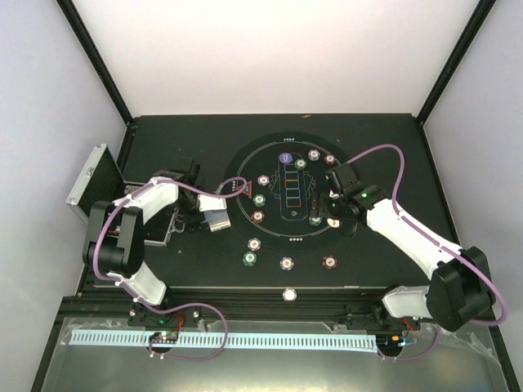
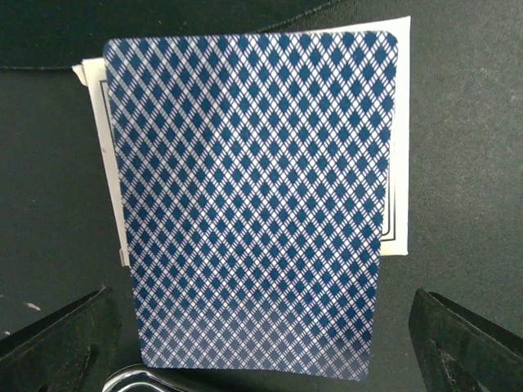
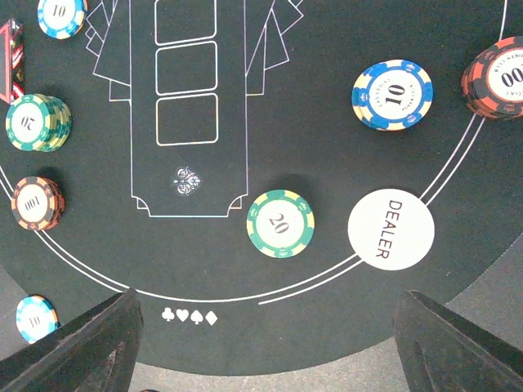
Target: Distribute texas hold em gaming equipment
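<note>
The left gripper's open fingers already stand on either side, so it should next lower over the card stack's end [image 2: 256, 339] by the silver case and close across it.
A stack of blue-diamond-backed playing cards [image 2: 249, 204] lies face down on the black table, left of the round poker mat [image 1: 282, 233]. My left gripper [image 2: 261, 355] hovers open over the stack's near end, with its fingers [image 2: 57, 343] wide on either side and not touching. Over the mat's right side, my right gripper [image 3: 274, 351] is open and empty. Just ahead of it lie a green 20 chip [image 3: 280, 223] and a white DEALER button [image 3: 391, 229]. Several more chips [image 1: 248, 259] ring the mat. A purple disc [image 1: 286, 157] and a red triangle marker [image 1: 237, 188] lie there too.
The silver ribbed case [image 1: 90, 175] stands open at the table's left edge, behind the left arm. A white disc [image 1: 288, 293] sits at the near edge, off the mat. A blue 10 chip [image 3: 392, 95] and a red 100 stack [image 3: 498, 77] lie beyond the DEALER button.
</note>
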